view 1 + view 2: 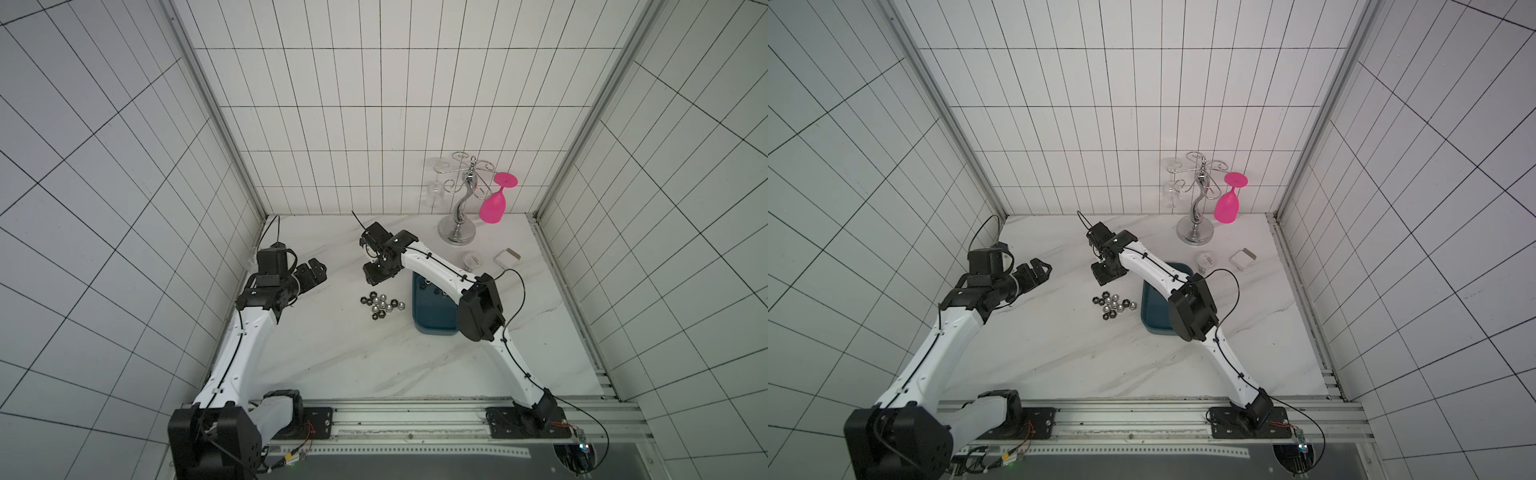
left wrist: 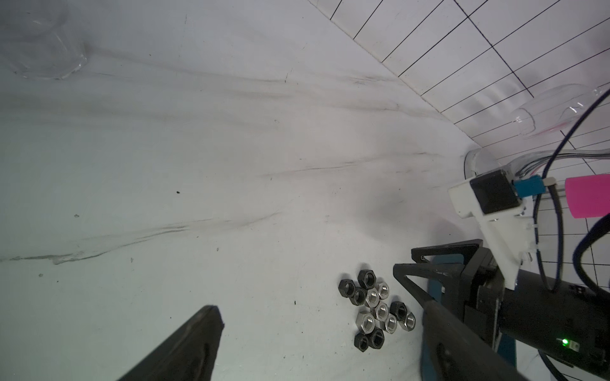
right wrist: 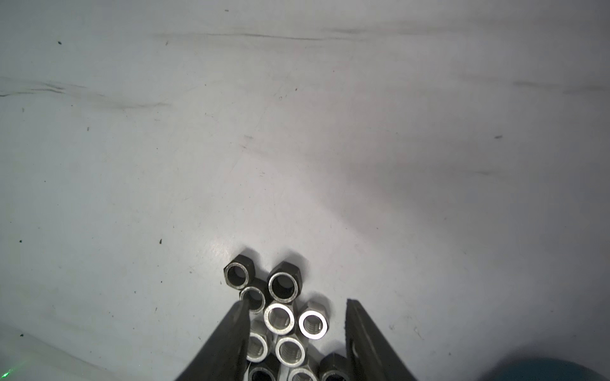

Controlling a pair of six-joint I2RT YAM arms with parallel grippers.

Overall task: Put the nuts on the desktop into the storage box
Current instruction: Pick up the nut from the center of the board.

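Note:
The robot's right gripper needs to come down open onto the black nut at the far edge [image 1: 372,295] [image 3: 284,282] of the heap, since the desktop beyond it is bare and leaves the nut's outer side uncrowded.
Several black and silver nuts [image 1: 379,305] [image 1: 1113,305] lie bunched together on the white marble desktop [image 1: 332,353], just left of the dark teal storage box [image 1: 432,320] [image 1: 1154,311]. A few nuts [image 1: 424,285] lie at the box's far end. My right gripper [image 1: 374,279] [image 1: 1102,279] hangs over the far side of the bunch. In the right wrist view it [image 3: 297,301] is open, with nuts [image 3: 280,318] showing between the fingers and none gripped. My left gripper [image 1: 322,270] [image 2: 320,306] stands open and empty to the left of the nuts [image 2: 376,311].
A metal glass rack [image 1: 457,226] at the back right carries a pink glass [image 1: 494,203] and a clear one [image 1: 434,193]. A small white round jar [image 1: 471,261] and a small white box [image 1: 508,257] sit to the right of the storage box's far end. My right forearm crosses above the box.

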